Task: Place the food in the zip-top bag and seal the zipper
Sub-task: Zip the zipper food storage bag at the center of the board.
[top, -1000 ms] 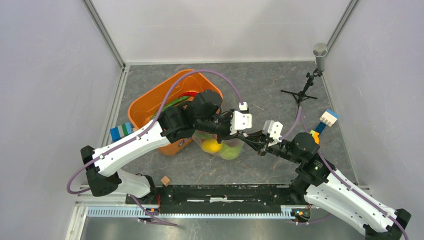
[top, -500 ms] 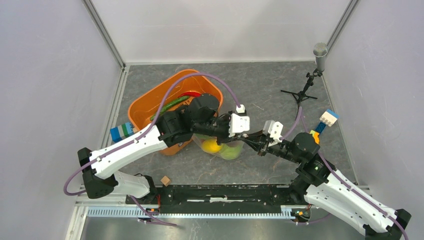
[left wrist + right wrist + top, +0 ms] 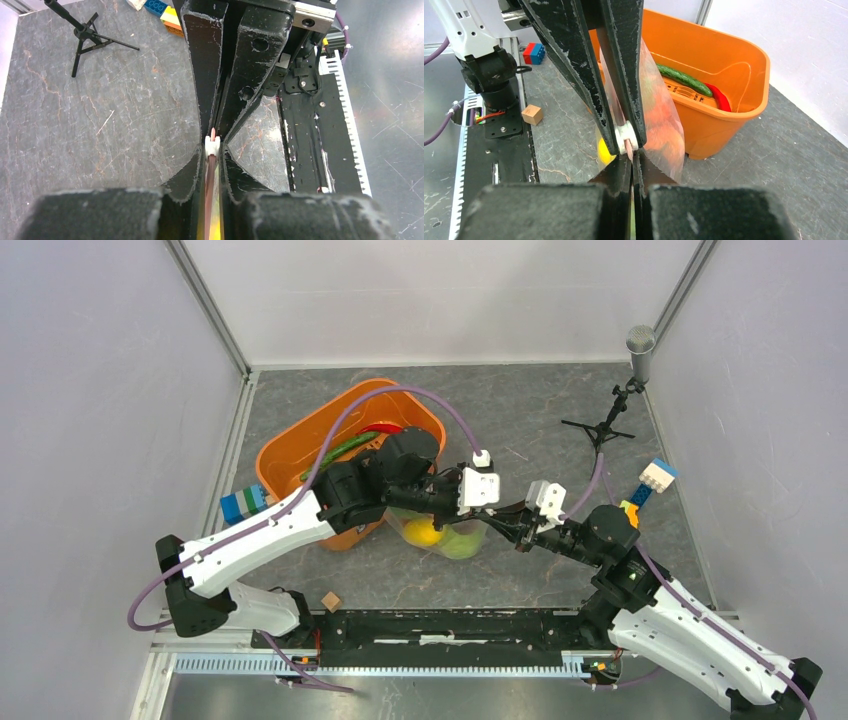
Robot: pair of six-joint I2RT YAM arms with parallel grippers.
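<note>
The white slider is still against my right gripper, so my left gripper should next slide along the pink zipper (image 3: 212, 172) toward its end by the orange tub, then let go.
The zip-top bag (image 3: 445, 532) hangs between both grippers just right of the orange tub, with a yellow piece (image 3: 425, 531) and a green piece (image 3: 461, 543) of food inside. My left gripper (image 3: 213, 152) is shut on the pink zipper (image 3: 212, 172) at its white slider (image 3: 212, 145). My right gripper (image 3: 631, 160) faces it tip to tip and is shut on the end of the pink strip. The clear bag (image 3: 659, 115) shows behind the fingers in the right wrist view, with yellow food (image 3: 603, 150) in it. A cucumber (image 3: 684, 80) and a red chilli (image 3: 721, 100) lie in the tub.
The orange tub (image 3: 290, 455) stands left of the bag. A blue and green block (image 3: 243, 502) sits by its left side and a wooden cube (image 3: 331, 601) near the front rail. A microphone stand (image 3: 605, 425) and coloured blocks (image 3: 657, 476) are at the right.
My left gripper has shifted a little to the left along the bag's mouth, then held still. The right arm has not moved.
</note>
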